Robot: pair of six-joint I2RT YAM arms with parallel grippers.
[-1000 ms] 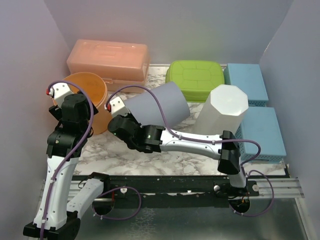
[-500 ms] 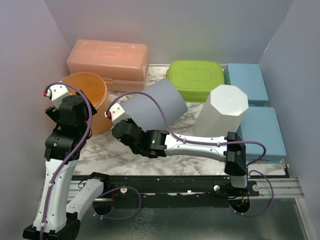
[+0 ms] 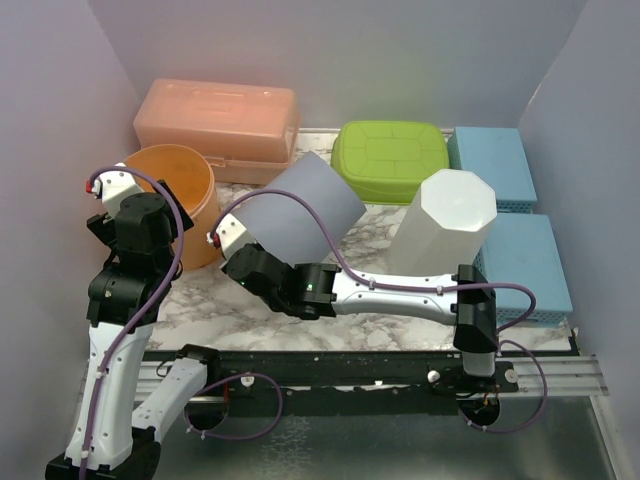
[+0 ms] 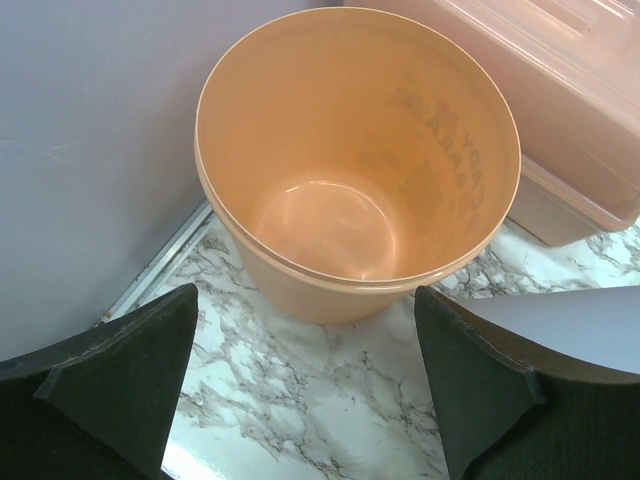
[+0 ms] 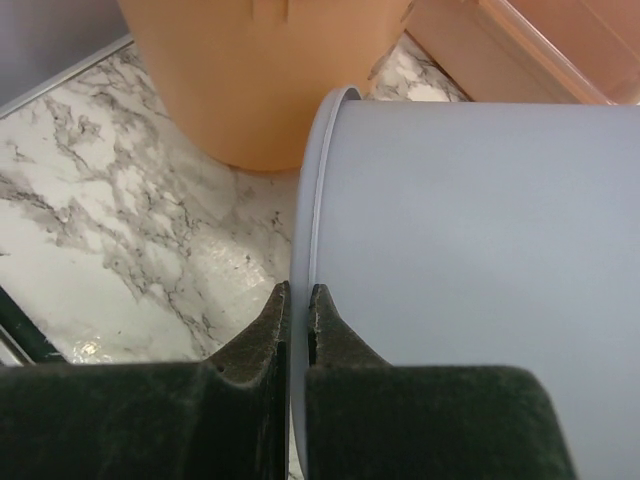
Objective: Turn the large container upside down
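Observation:
Next, my right gripper moves back and down and sets the tub's pinched rim onto the bare marble to release it, as the tub still leans on its side.
The large container (image 3: 300, 205) is a grey-lavender tub, tilted on its side over the marble table (image 3: 300, 320) in the middle. My right gripper (image 3: 240, 250) is shut on its rim, the wall pinched between the two fingers, as the right wrist view shows for the gripper (image 5: 297, 295) and the tub (image 5: 470, 260). My left gripper (image 3: 150, 225) is open and empty, hovering just in front of an upright orange bucket (image 3: 180, 180). In the left wrist view the gripper (image 4: 305, 340) faces the bucket (image 4: 350, 220), with the grey tub's edge (image 4: 570, 315) at right.
An orange lidded box (image 3: 215, 115) stands at the back left and a green lidded box (image 3: 390, 155) at the back middle. A white octagonal container (image 3: 450, 225) stands right of the tub. Two blue baskets (image 3: 490, 165) (image 3: 525, 265) line the right side.
My right gripper has moved left and nearer with the rim, tipping the grey tub further over. My left arm has drifted slightly left.

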